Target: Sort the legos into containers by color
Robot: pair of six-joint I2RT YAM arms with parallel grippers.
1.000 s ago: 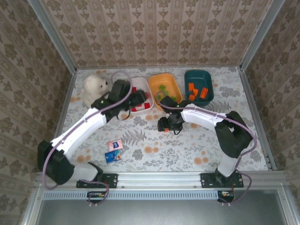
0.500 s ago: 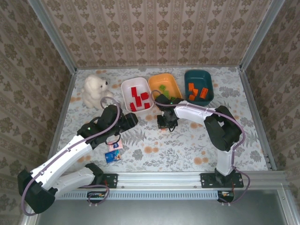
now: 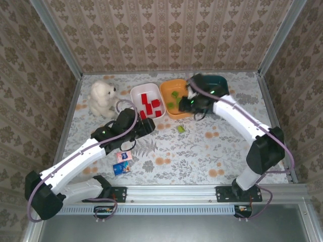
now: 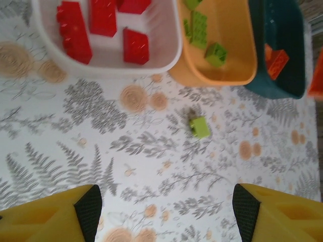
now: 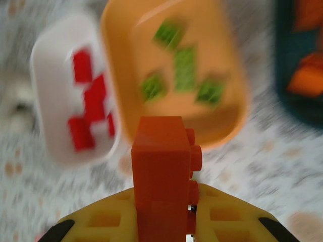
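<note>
I will move the brick outward and down with my right gripper and release it among orange bricks, because the far end of the dark teal bin (image 3: 220, 81) is outward of it.
My right gripper (image 3: 185, 104) hangs over the near edge of the orange bin (image 3: 167, 96) and is shut on an upright orange brick (image 5: 164, 171). The orange bin (image 5: 222, 75) holds several green bricks (image 5: 185, 68). Several red bricks (image 3: 150, 106) lie in the white bin (image 3: 135, 97), and the dark teal bin (image 3: 220, 81), partly behind my right arm, holds orange bricks (image 4: 276, 60). One green brick (image 3: 180, 129) lies loose on the table, ahead of my open left gripper (image 4: 164, 212), which hovers with nothing between its fingers. That gripper (image 3: 150, 125) sits just in front of the white bin.
A white plush bear (image 3: 102, 97) sits at the back left. Two flat printed squares, pink (image 3: 123, 156) and blue (image 3: 120, 168), lie near the left arm. Metal rails and patterned walls close in the table on all sides.
My right gripper rose from the table with the orange brick and moved back over the orange bin, uncovering the green brick. My left gripper drew back from the white bin.
</note>
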